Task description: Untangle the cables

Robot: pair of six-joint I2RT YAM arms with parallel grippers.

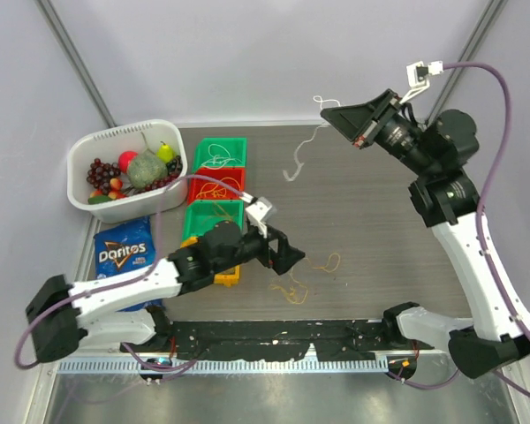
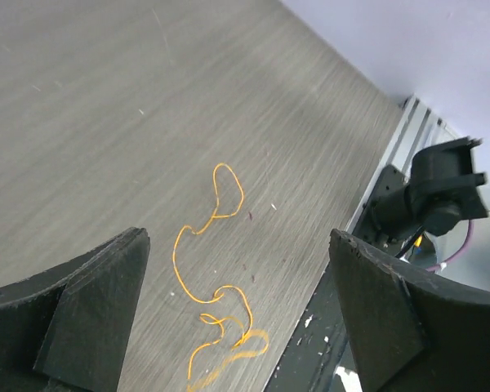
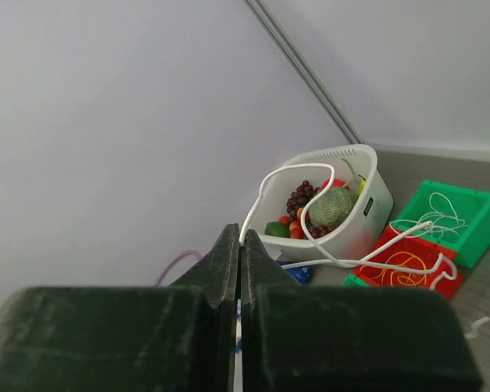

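I should swing my right gripper to the left in the top view and down over the far green bin [image 1: 219,154] to release, because white cable already lies there.
A thin orange cable [image 1: 293,289] lies in loose loops on the table near the front edge. My left gripper [image 1: 296,256] hovers just left of it, open and holding nothing. In the left wrist view the orange cable [image 2: 219,245] runs on the tabletop between the two spread fingers [image 2: 94,302]. My right gripper [image 1: 325,110] is raised high at the back, shut on a white cable [image 1: 302,148] that dangles in the air above the table. In the right wrist view the white cable [image 3: 261,189] comes out of the closed gripper [image 3: 241,238] and loops away.
At the left stand a white basket [image 1: 102,146] of fruit and a blue Doritos bag [image 1: 124,252]. Beside them are a green bin [image 1: 238,141], a red bin [image 1: 197,177], a second green bin [image 1: 194,216] and a yellow bin [image 1: 231,278], some holding cords.
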